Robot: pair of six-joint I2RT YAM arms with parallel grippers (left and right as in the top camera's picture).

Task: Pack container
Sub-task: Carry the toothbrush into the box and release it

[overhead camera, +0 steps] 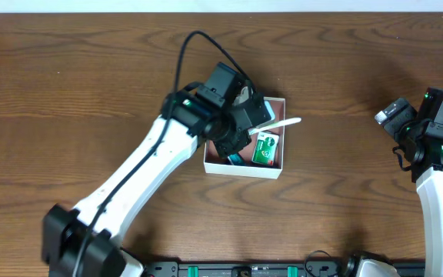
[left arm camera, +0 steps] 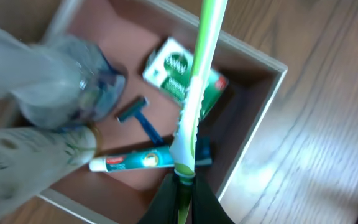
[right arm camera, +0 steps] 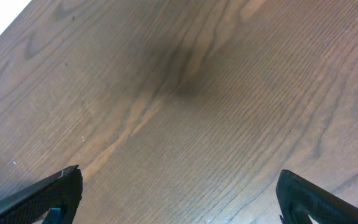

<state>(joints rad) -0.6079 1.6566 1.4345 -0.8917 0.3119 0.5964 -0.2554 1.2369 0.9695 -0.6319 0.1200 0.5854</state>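
Note:
My left gripper moves away from the rim of the box next, then down over the items, since the toothbrush's pale end sticks out past that rim.
The container [overhead camera: 274,172], a square white box with a pinkish-brown inside [left arm camera: 166,177], sits mid-table. My left gripper [left arm camera: 183,186] is shut on a green-and-white toothbrush [left arm camera: 194,93] and holds it above the box; its pale end sticks out past the right rim in the overhead view [overhead camera: 283,123]. Inside lie a green-and-white carton [left arm camera: 182,78], a blue razor [left arm camera: 140,118], a toothpaste tube [left arm camera: 143,160] and a clear plastic bottle [left arm camera: 73,78]. My right gripper [right arm camera: 178,193] is open and empty over bare wood at the far right [overhead camera: 402,123].
The box's near wall [left arm camera: 73,202] and right wall [left arm camera: 260,118] frame the items in the left wrist view. A pale bottle stands in the box, at the left of the left wrist view. Bare wooden table [overhead camera: 68,92] surrounds the box.

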